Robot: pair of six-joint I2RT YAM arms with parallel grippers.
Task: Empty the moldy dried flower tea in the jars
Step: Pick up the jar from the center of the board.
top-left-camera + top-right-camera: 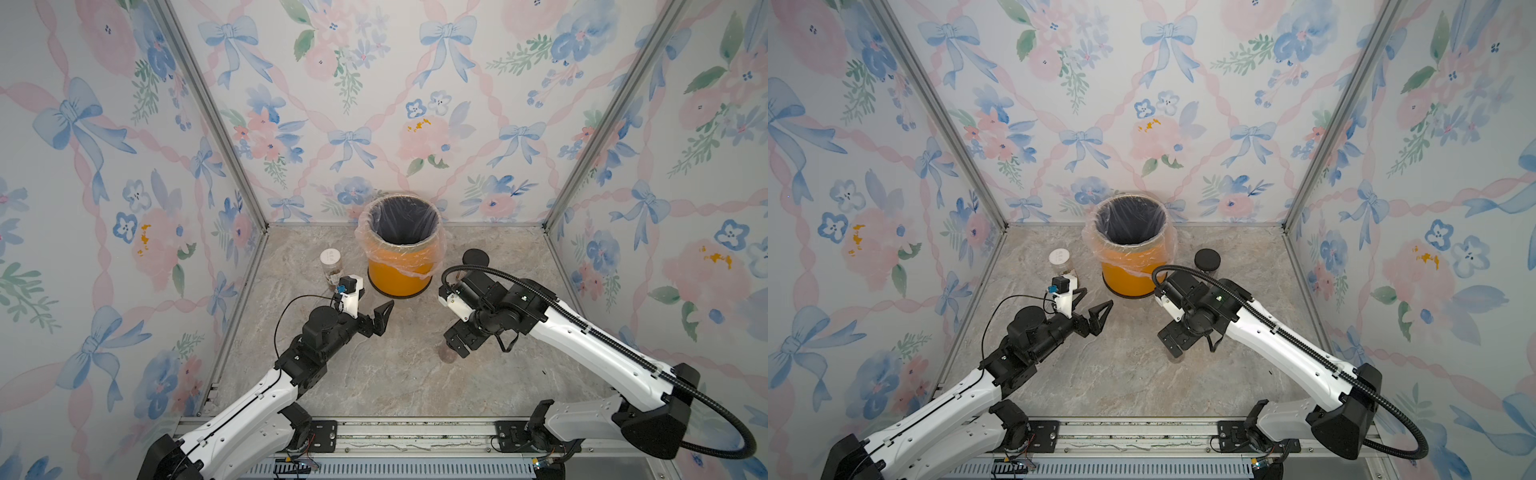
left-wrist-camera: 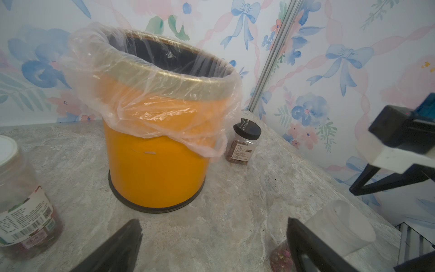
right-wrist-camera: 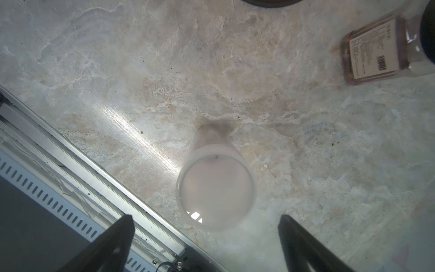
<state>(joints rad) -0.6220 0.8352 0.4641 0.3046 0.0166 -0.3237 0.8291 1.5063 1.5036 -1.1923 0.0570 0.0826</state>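
The tall slim jar's translucent lid (image 3: 216, 191) is just below my right gripper. My open right gripper will next move down until its fingers are on both sides of that lid, then close.
Three jars of reddish-brown dried flower tea stand upright and lidded on the marble table. The round white-lidded jar (image 1: 331, 266) (image 2: 21, 200) is left of the orange bin. The squarish black-lidded jar (image 1: 476, 257) (image 2: 244, 143) (image 3: 381, 47) is right of it. The tall slim jar (image 1: 446, 355) (image 2: 339, 228) stands nearer the front, its translucent lid (image 3: 216, 188) right below my right gripper (image 1: 457, 343) (image 3: 207, 235), which points down, open and holding nothing. Tea (image 2: 282, 256) shows through the slim jar's wall. My left gripper (image 1: 372, 302) (image 2: 211, 237) hovers open and empty in front of the bin.
The orange bin (image 1: 399, 266) (image 2: 155, 153), with a clear plastic liner over its rim, stands open at the back middle. Flowered walls close in three sides. An aluminium rail (image 1: 395, 432) (image 3: 70, 164) runs along the table's front edge.
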